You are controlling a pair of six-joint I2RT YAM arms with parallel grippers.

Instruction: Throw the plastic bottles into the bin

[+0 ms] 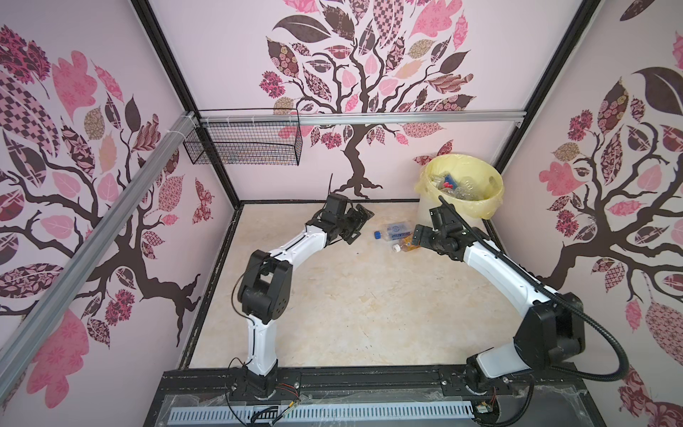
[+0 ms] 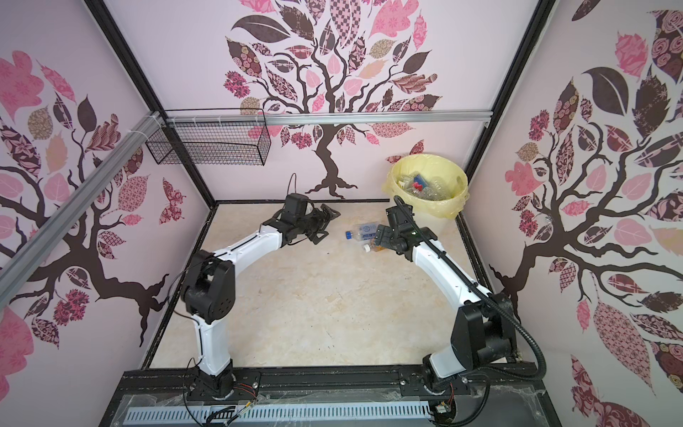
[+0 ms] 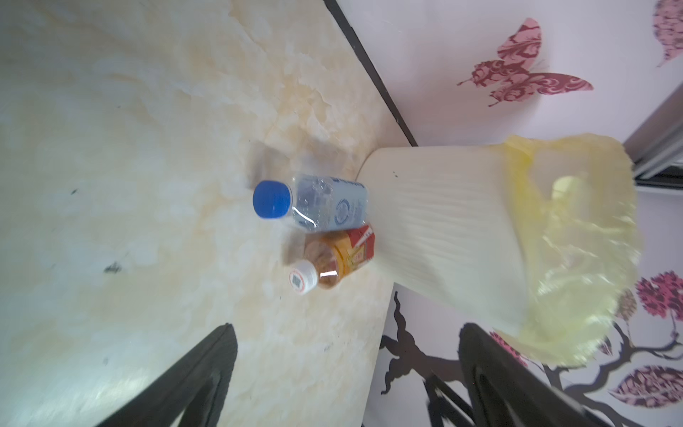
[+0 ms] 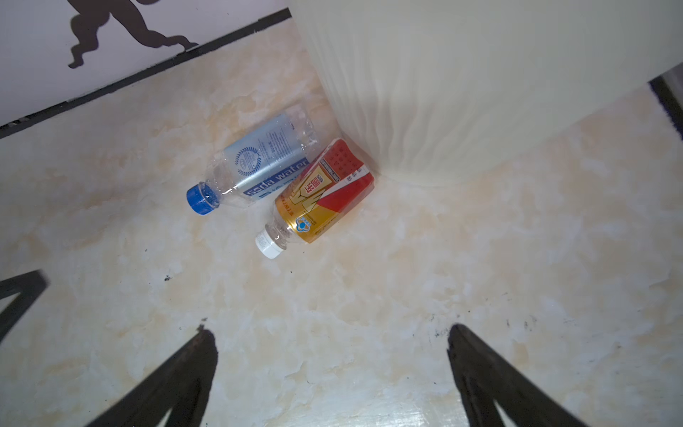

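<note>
My right gripper will next lower its open fingers onto the label's gold half (image 1: pixel 407 244) (image 4: pixel 310 208), since the red-gold labelled bottle lies below with its bottom end resting against the bin.
Two plastic bottles lie side by side on the table against the foot of the bin (image 1: pixel 425 212) (image 2: pixel 455 207) (image 3: pixel 443 222) (image 4: pixel 443 92). One is a clear bottle (image 1: pixel 396 230) (image 2: pixel 365 232) (image 3: pixel 325 203) (image 4: pixel 258 162) with a blue cap. The other is a red-gold labelled bottle (image 1: pixel 405 247) (image 2: pixel 374 247) (image 3: pixel 340 255) (image 4: pixel 321 192) with a white cap. The yellow-lined bin holds several more bottles (image 1: pixel 458 185) (image 2: pixel 425 185). My left gripper (image 1: pixel 358 225) (image 2: pixel 326 223) (image 3: pixel 347 329) hangs open just left of the pair. My right gripper (image 1: pixel 419 236) (image 2: pixel 381 236) (image 4: pixel 330 331) stands open above their base ends, empty.
A black wire basket (image 1: pixel 244 144) (image 2: pixel 210 144) hangs from the aluminium rail (image 1: pixel 369 119) on the back wall, left of centre. The bin fills the back right corner, close to the right wall. The black table border (image 4: pixel 111 85) runs behind the bottles.
</note>
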